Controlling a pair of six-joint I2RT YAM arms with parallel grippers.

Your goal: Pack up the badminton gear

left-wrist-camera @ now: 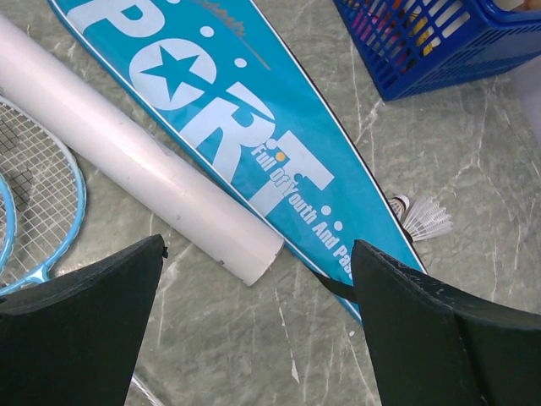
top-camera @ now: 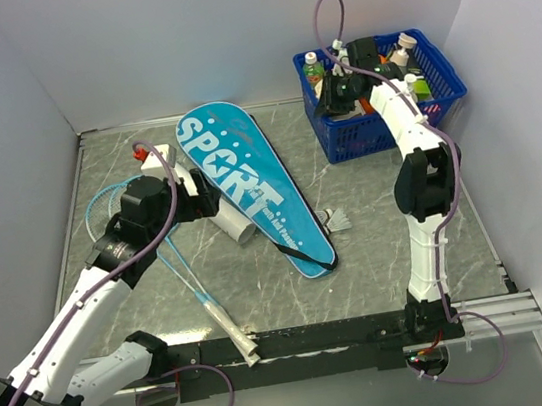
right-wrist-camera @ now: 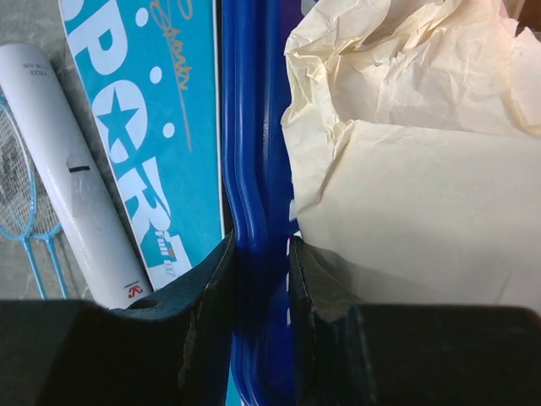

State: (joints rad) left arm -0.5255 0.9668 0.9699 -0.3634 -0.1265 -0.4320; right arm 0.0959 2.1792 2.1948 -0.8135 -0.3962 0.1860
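Note:
My right gripper drags the basket to the right in the top view toward the side next, then releases the basket's rim to clear space beside the bag (top-camera: 249, 191).
The teal bag (top-camera: 249, 191) lettered SPORT lies flat at mid table, also seen from the left wrist (left-wrist-camera: 254, 127) and the right wrist (right-wrist-camera: 144, 127). Two light-blue rackets (top-camera: 101, 212) lie to its left, partly under my left arm, with a white handle (top-camera: 230, 330) near the front edge. The white shuttlecock (top-camera: 336, 219) rests right of the bag's narrow end. My left gripper (top-camera: 205, 197) hovers open over the table beside the bag (left-wrist-camera: 258, 245), holding nothing. My right gripper (top-camera: 341, 92) is shut on the blue basket's rim (right-wrist-camera: 254, 169).
A white tube (top-camera: 234, 226) lies between the rackets and the bag. The blue plastic basket (top-camera: 386, 126) at the back right holds bottles (top-camera: 312, 64) and crumpled cream paper (right-wrist-camera: 406, 169). White walls enclose the table on three sides.

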